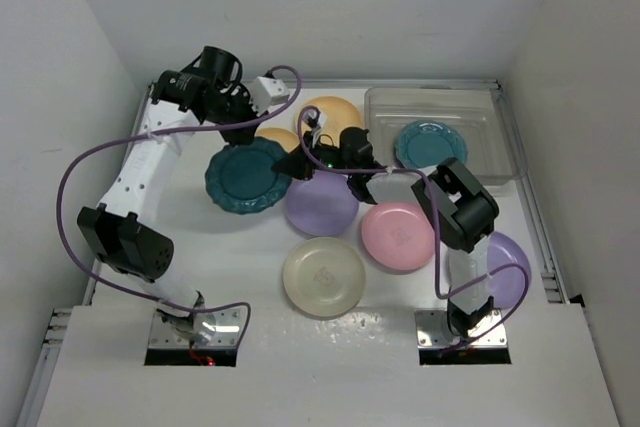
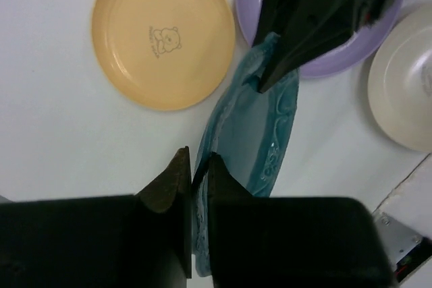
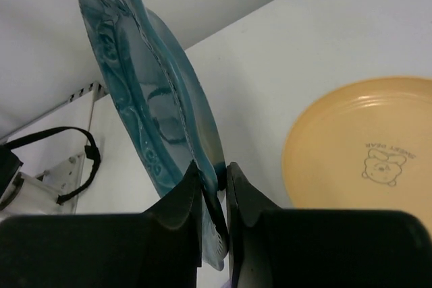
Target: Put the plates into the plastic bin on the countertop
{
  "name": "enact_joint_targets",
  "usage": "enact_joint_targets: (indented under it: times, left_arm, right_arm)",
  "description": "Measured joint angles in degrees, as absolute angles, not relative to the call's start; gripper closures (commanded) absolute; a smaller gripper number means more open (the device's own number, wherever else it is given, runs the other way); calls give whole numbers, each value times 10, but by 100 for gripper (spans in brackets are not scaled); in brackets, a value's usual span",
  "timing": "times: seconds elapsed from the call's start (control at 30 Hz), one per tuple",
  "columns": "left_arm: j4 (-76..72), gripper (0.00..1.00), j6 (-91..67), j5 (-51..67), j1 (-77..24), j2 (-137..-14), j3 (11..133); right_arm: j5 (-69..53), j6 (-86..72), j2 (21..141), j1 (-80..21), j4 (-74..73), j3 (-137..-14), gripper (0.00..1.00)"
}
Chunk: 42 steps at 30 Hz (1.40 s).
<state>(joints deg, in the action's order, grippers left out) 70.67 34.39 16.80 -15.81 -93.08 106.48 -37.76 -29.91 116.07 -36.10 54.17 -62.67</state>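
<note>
I will carry the held plate to the bin's teal plate next, which is to the right of my right gripper in the top view, and lower it there to release it.
A scallop-edged dark teal plate (image 1: 245,177) is held off the countertop (image 1: 230,247) by both grippers. My left gripper (image 1: 243,135) is shut on its far rim and my right gripper (image 1: 298,162) is shut on its right rim. In the left wrist view the fingers (image 2: 194,173) pinch the teal plate (image 2: 260,133). In the right wrist view the gripper (image 3: 214,181) clamps the plate (image 3: 152,92). The clear plastic bin (image 1: 480,107) at the back right holds a second teal plate (image 1: 430,144).
On the countertop lie two yellow plates (image 1: 332,110) (image 1: 275,136), a lilac plate (image 1: 320,205) under the right wrist, a pink plate (image 1: 398,235), a cream plate (image 1: 323,275) and another lilac plate (image 1: 512,267) by the right arm's base. White walls close in on three sides.
</note>
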Motion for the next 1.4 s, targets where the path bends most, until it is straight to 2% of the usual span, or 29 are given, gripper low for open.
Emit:
enact_joint_targets:
  times: [0.07,0.1,0.13,0.23,0.43,0.6,0.77,1.03,1.23,1.27,1.33,1.37,1.4]
  left_arm:
    - [695,51,328,170,-153,-931,1063]
    - [681,26,316,168,-148,-931,1063]
    - [666,16,298,163,-138,-930,1064]
    - [620,7,245,130,-92,-928,1069]
    - [531,7,166,72,27,-920,1088]
    - [503,7,143,74,78,-891,1065]
    - [501,8,138,93,103,-872,1023]
    - [492,8,134,117,140,-871,991]
    - [490,9,134,132,147,-870,977]
    - [489,9,134,135,147,-870,975]
    - [487,9,134,139,147,-870,971]
    - [487,9,134,140,148,-870,968]
    - [487,9,134,142,148,-870,966]
  right_arm:
    - [-361,-309,1146,-361,539,-613,100]
    - [-348,-321,1136,-361,533,-605,100]
    - [-334,-330,1123,-360,525,-596,100]
    - [-286,-355,1069,-343,480,-571,100]
    - [-174,-421,921,-248,422,-508,100]
    - [13,-452,799,-123,301,-470,100]
    - [150,-452,773,-46,177,-465,100]
    - [137,-463,830,40,18,-470,100]
    - [81,-506,885,89,19,-481,100]
    - [71,-510,894,95,22,-486,94]
    - [55,-522,917,105,26,-497,74]
    - [48,-528,927,109,26,-502,60]
    - [40,-533,937,112,23,-510,53]
